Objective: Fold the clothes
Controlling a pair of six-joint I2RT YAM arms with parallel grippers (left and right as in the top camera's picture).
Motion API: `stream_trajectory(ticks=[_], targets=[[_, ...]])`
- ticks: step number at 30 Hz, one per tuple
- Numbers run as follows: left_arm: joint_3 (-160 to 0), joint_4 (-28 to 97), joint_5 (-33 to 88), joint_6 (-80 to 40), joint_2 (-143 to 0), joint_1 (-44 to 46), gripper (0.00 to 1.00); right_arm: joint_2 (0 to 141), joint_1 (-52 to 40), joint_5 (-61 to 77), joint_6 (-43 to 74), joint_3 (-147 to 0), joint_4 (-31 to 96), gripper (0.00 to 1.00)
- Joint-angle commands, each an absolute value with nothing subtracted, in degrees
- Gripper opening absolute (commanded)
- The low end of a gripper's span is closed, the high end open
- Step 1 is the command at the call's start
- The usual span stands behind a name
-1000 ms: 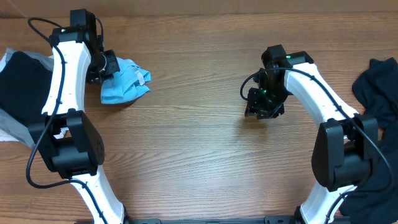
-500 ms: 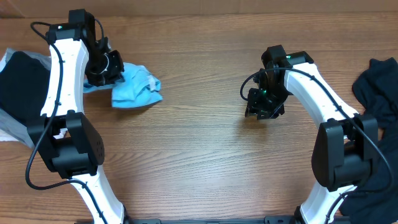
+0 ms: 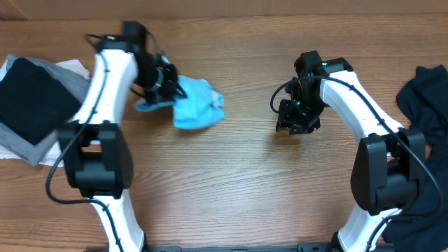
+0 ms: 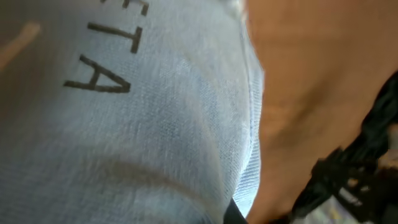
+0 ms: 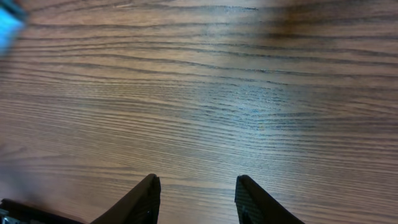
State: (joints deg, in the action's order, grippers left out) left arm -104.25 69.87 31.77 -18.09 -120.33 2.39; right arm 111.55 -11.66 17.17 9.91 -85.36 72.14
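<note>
The held edge of the sky-blue T-shirt will go back and toward the table's middle next with my left gripper, which will then release it there.
A crumpled sky-blue T-shirt lies left of the table's middle, and my left gripper is shut on its left edge. The left wrist view is filled by the pale blue fabric with dark lettering; the fingers are hidden under it. My right gripper hangs open and empty over bare wood right of centre, its two dark fingers apart with nothing between them. A folded black garment lies at the far left on grey and white cloth. A pile of dark clothes sits at the right edge.
The wooden table runs across the whole view. The arm bases stand at the front left and front right. A strip of blue shows at the top left of the right wrist view.
My left gripper has dragged the blue T-shirt to the right, from the far left towards the middle. The right arm has not moved.
</note>
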Motion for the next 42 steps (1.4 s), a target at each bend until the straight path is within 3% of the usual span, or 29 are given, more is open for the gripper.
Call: stream_trajectory(ticks=[1,8,12,18,24,27,34,39,42], targets=[[-96.7,68.0,33.6,-20.3,-120.4,7.6,0.04,111.6,-11.5,17.0,8.9,-85.2,72.8,0.43],[-92.6,69.1,28.9,-20.8,-120.3,9.1,0.04,111.6,-13.1,26.4,8.5,-85.1,75.7,0.45],[-92.6,69.1,27.1,-20.8,-120.3,9.1,0.04,111.6,-17.0,32.2,9.3,-84.5,72.1,0.56],[-91.9,71.6,21.4,-20.8,-120.3,10.0,0.04,111.6,-23.3,35.3,21.0,-81.4,61.1,0.60],[-88.1,70.0,19.0,-20.8,-120.3,11.4,0.04,111.7,-28.1,35.8,32.5,-75.0,52.6,0.75],[-86.8,69.9,19.0,-20.8,-120.3,11.4,0.05,111.7,-29.3,37.6,36.8,-71.7,46.0,0.77],[-84.5,70.3,18.9,-20.6,-120.3,12.4,0.11,112.4,-29.7,34.4,46.5,-68.4,33.3,0.77],[-82.0,69.7,18.9,-20.6,-120.3,14.0,0.24,115.7,-30.4,31.6,49.0,-68.4,29.1,0.76],[-81.1,69.6,18.9,-20.6,-120.3,15.1,0.29,117.9,-30.3,29.8,49.2,-68.4,26.4,0.61]])
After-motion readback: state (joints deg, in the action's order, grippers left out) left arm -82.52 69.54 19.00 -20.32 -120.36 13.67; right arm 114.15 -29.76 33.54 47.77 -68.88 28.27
